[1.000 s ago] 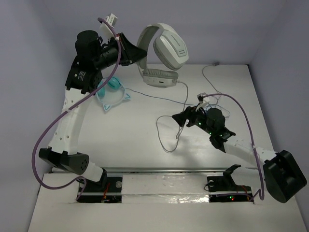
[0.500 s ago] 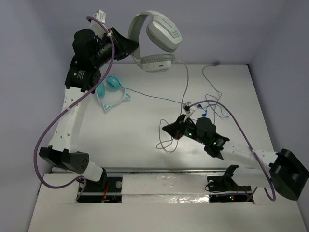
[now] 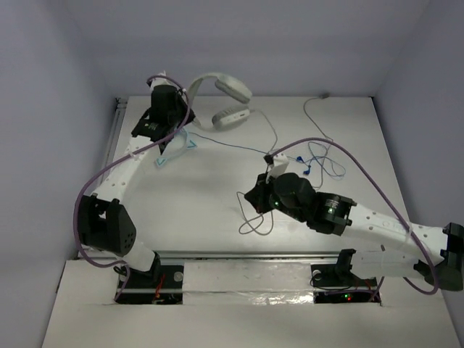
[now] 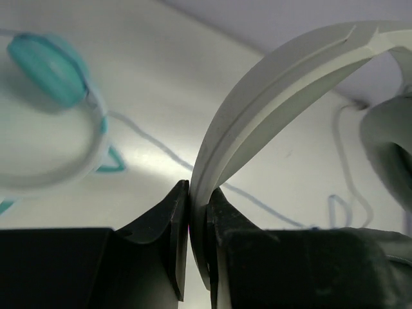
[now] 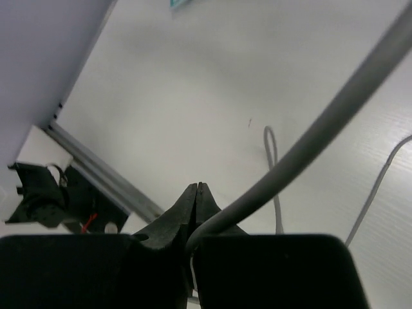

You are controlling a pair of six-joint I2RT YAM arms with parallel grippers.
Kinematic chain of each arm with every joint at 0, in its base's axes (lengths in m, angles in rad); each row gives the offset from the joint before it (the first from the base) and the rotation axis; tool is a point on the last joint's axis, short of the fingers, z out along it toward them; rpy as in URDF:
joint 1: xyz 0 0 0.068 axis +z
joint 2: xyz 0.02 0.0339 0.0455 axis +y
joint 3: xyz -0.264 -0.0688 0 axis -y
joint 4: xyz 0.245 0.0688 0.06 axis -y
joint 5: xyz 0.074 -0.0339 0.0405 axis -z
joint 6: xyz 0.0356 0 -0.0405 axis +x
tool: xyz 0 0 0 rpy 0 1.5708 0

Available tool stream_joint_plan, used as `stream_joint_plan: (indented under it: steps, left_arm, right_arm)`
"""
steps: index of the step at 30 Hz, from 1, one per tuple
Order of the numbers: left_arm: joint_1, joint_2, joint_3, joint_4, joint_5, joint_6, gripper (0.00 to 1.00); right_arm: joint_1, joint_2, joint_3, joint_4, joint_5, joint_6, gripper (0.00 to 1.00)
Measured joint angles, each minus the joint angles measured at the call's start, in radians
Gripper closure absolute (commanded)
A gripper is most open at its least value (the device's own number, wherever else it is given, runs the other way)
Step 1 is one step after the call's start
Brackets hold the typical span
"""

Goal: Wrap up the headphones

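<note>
The robot's right gripper will next shift slightly back over the slack loop on the tabletop and open to release the cable, since the left gripper is still holding the headband (image 4: pixel 270 84).
The white-and-grey headphones (image 3: pixel 230 101) hang over the back of the table, left of centre. My left gripper (image 3: pixel 183 93) is shut on their headband (image 4: pixel 270 84), which arcs up out of the jaws, with one ear cup (image 4: pixel 386 145) at the right edge. Their thin white cable (image 3: pixel 277 138) runs down toward the table's middle. My right gripper (image 3: pixel 254 197) is shut on that cable (image 5: pixel 302 141), which leaves the jaws up to the right. A slack loop of cable (image 3: pixel 255 221) lies on the table below the gripper.
Small teal cat-ear headphones (image 3: pixel 174 145) lie under the left arm, and their thin blue cord (image 3: pixel 232 145) trails right to a tangle (image 3: pixel 315 163). Purple walls close in the back and sides. A metal rail (image 3: pixel 239 254) runs along the near edge.
The left arm has lowered the headphones toward the back of the table. The right gripper has moved left and nearer and has shut on the cable.
</note>
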Motion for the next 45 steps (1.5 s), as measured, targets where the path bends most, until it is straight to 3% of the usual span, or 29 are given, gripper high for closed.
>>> stream_joint_plan:
  steps: [6, 12, 19, 24, 27, 31, 37, 39, 40, 42, 43, 45]
  left_arm:
    - [-0.135, -0.099, -0.270, 0.013, -0.192, 0.064, 1.00]
    - [-0.238, -0.236, -0.420, 0.035, -0.258, 0.112, 1.00]
    - [-0.320, -0.249, -0.481, 0.050, -0.274, 0.127, 1.00]
    - [-0.305, -0.277, -0.515, 0.043, -0.285, 0.113, 1.00]
    - [-0.226, -0.285, -0.422, -0.018, -0.273, 0.117, 1.00]
    - [-0.164, -0.246, -0.112, -0.081, -0.254, 0.137, 1.00]
    - [-0.160, -0.217, 0.359, -0.090, -0.192, 0.154, 1.00]
    - [-0.160, -0.229, 0.452, -0.106, -0.154, 0.154, 1.00]
    - [-0.160, -0.236, 0.491, -0.119, -0.130, 0.154, 1.00]
    - [-0.160, -0.249, 0.551, -0.148, -0.088, 0.154, 1.00]
    - [-0.160, -0.253, 0.561, -0.153, -0.079, 0.154, 1.00]
    - [-0.160, -0.261, 0.605, -0.186, -0.033, 0.151, 1.00]
  right_arm:
    - [0.134, 0.133, 0.336, -0.326, 0.151, -0.056, 1.00]
    - [0.138, 0.227, 0.631, -0.492, 0.362, -0.184, 1.00]
    - [0.120, 0.279, 0.733, -0.509, 0.446, -0.350, 1.00]
    - [0.104, 0.262, 0.720, -0.501, 0.417, -0.352, 1.00]
    - [0.104, 0.125, 0.521, -0.388, 0.264, -0.306, 1.00]
    - [0.104, -0.058, 0.249, -0.295, 0.088, -0.228, 1.00]
    - [0.104, -0.052, 0.130, -0.214, -0.003, -0.162, 1.00]
    - [0.104, -0.045, 0.091, -0.181, 0.003, -0.151, 0.92]
    - [0.104, -0.043, 0.069, -0.160, 0.014, -0.146, 0.77]
    - [0.103, -0.042, 0.030, -0.119, 0.044, -0.136, 0.60]
    - [0.103, -0.045, 0.006, -0.091, 0.061, -0.134, 0.44]
    - [0.090, -0.056, -0.040, -0.040, 0.085, -0.137, 0.33]
